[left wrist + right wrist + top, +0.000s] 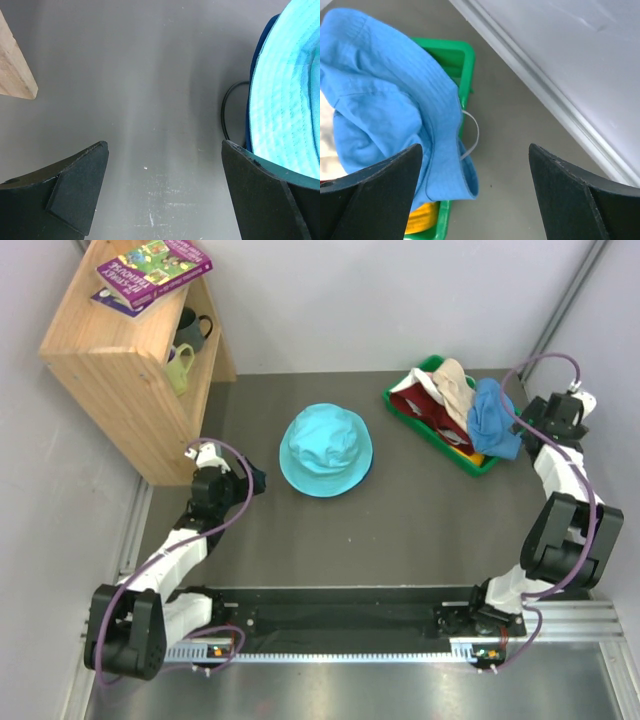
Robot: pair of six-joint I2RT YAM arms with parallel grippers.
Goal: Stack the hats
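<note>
My right gripper moves down and to its left in the top view onto the free edge of the blue hat's rim next. The hat's rim overhangs the tray.
A teal hat point(326, 449) lies crown up in the middle of the table, on top of a dark blue one whose edge shows in the left wrist view point(260, 60); the teal brim point(292, 100) fills that view's right side. My left gripper point(258, 480) point(162, 192) is open and empty just left of the hats. A blue hat point(492, 418) point(385, 105), a beige hat point(455, 385), a dark red hat point(430, 412) and an orange-yellow hat point(422, 220) lie in the green tray point(405, 390). My right gripper point(522, 422) point(475, 195) is open, at the blue hat's right edge.
A wooden shelf point(130, 370) stands at the back left with books point(150, 270) on top and mugs point(190, 335) inside; its corner shows in the left wrist view point(15, 70). A thin black ring point(226, 112) peeks out by the stacked hats. Walls close in on the right.
</note>
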